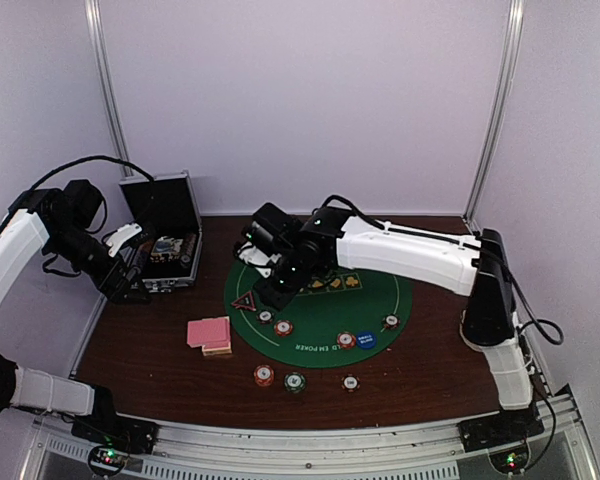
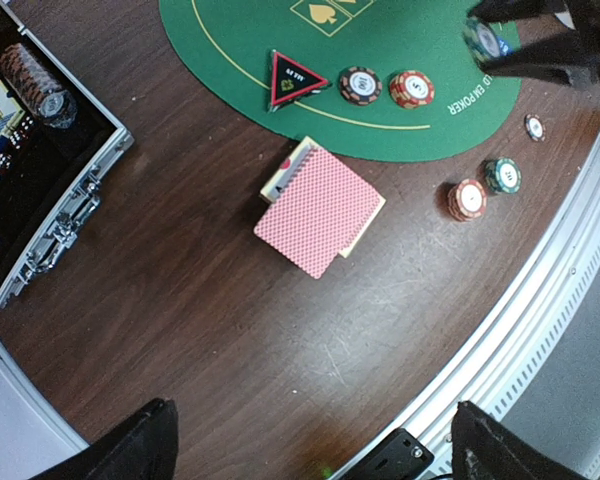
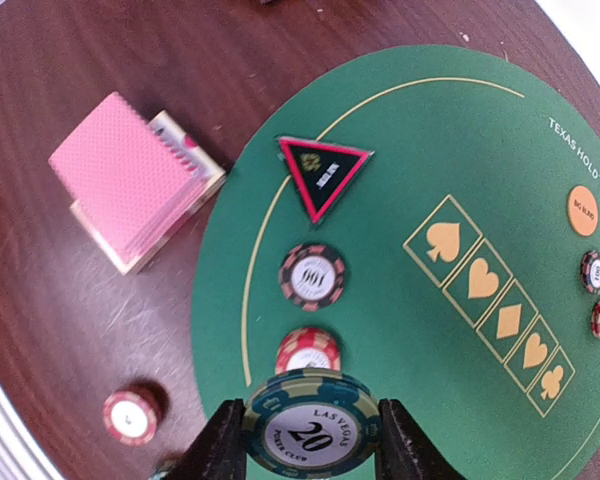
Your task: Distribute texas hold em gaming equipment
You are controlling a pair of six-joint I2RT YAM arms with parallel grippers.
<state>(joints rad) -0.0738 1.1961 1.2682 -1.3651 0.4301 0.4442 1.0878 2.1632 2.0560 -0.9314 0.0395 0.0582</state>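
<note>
The spot on the green mat (image 1: 380, 295) beside the black-red chip, toward the spade mark, is bare, so I will next lower my right gripper there and let go of the teal chips.
My right gripper (image 3: 310, 440) is shut on a small stack of teal "20" poker chips (image 3: 310, 425), held well above the left part of the green mat (image 1: 380, 295). Below it on the mat lie a red chip stack (image 3: 307, 350), a black-red chip (image 3: 312, 276) and the black-red triangle (image 3: 323, 172). The pink-backed cards (image 1: 209, 333) lie in a pile on the wood left of the mat. My left gripper (image 2: 325, 450) is open and empty, high up beside the case, and shows in the top view (image 1: 128, 280). An orange disc (image 3: 582, 210) and a blue disc (image 1: 366, 340) lie on the mat.
The open silver-edged black case (image 1: 165, 240) stands at the back left with chips inside (image 2: 35, 85). A red chip stack (image 1: 264, 375), a green one (image 1: 294, 381) and a small chip (image 1: 350, 382) sit on the wood in front of the mat. More chips (image 1: 346, 340) lie on the mat's near edge.
</note>
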